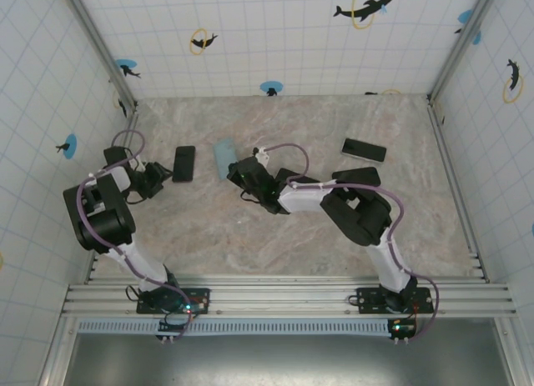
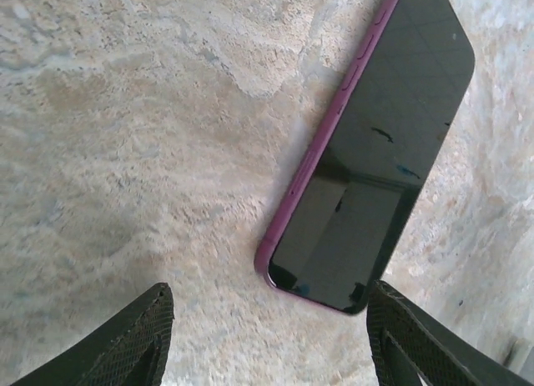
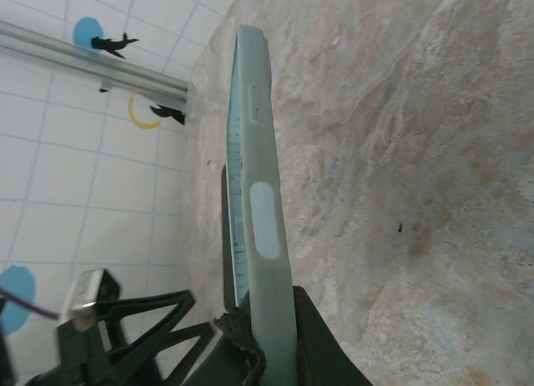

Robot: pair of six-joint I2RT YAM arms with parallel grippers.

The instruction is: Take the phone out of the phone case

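My right gripper will move toward the phone and down and let go of the phone case on the tabletop along the phone's long edge (image 1: pixel 205 163), because that part of the tabletop is bare.
The phone (image 1: pixel 183 162) lies flat on the table, screen up, black with a purple rim (image 2: pixel 375 152). My left gripper (image 2: pixel 271 340) is open just short of the phone's near end, one finger (image 2: pixel 138 340) far off to the left and the other close to the phone's corner. Nothing sits between its fingers. The light blue phone case (image 3: pixel 259 194) is held nearly flat, open side up, pinched at its near end by my right gripper (image 3: pixel 271 353), which is shut on it. In the top view the phone case (image 1: pixel 224 158) is a little right of the phone, with the right gripper (image 1: pixel 242 174) at its near end.
A second dark phone (image 1: pixel 364 149) lies at the back right, with a dark flat object (image 1: pixel 355 176) just in front of it, near the right arm. Tiled walls close off the table at the back and both sides.
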